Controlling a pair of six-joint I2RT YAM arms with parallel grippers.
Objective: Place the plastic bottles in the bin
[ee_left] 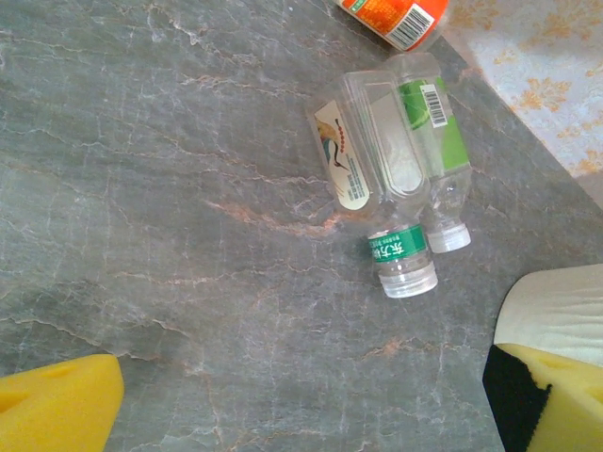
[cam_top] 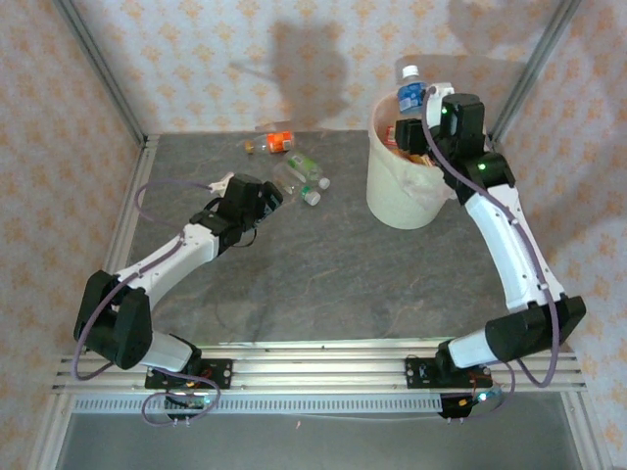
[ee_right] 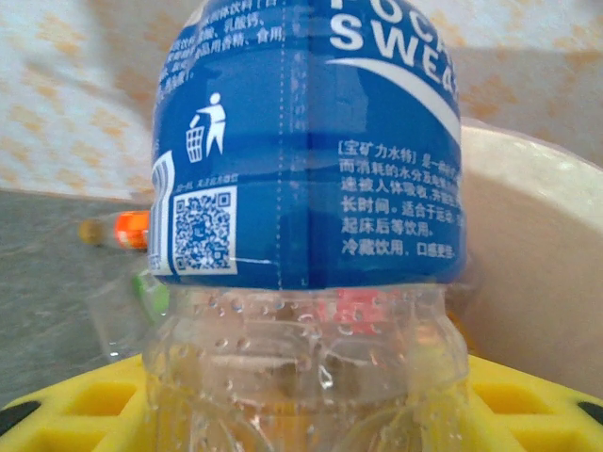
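Observation:
I will tilt my right gripper down next and move it outward over the bin's opening (cam_top: 402,150) (ee_right: 518,268) below it, to let go of the bottle that is still upright above the bin's rim.
My right gripper (cam_top: 411,125) is shut on a clear bottle with a blue label (cam_top: 411,93), holding it upright over the mouth of the white bin (cam_top: 392,196). In the right wrist view that blue-label bottle (ee_right: 301,141) stands between my yellow fingers (ee_right: 75,405), with the bin's rim (ee_right: 532,235) behind it. My left gripper (cam_top: 271,194) is open and empty over the table, just short of a clear bottle with a green neck band (ee_left: 372,169) and a green-label bottle (ee_left: 438,122) lying side by side. An orange-label bottle (ee_left: 396,14) lies beyond them.
The grey stone table (cam_top: 323,264) ends at patterned walls at the back and sides. A metal frame post (cam_top: 103,73) runs along the left corner. Coloured items show inside the bin (cam_top: 419,155). The rail with the arm bases (cam_top: 313,367) lines the near edge.

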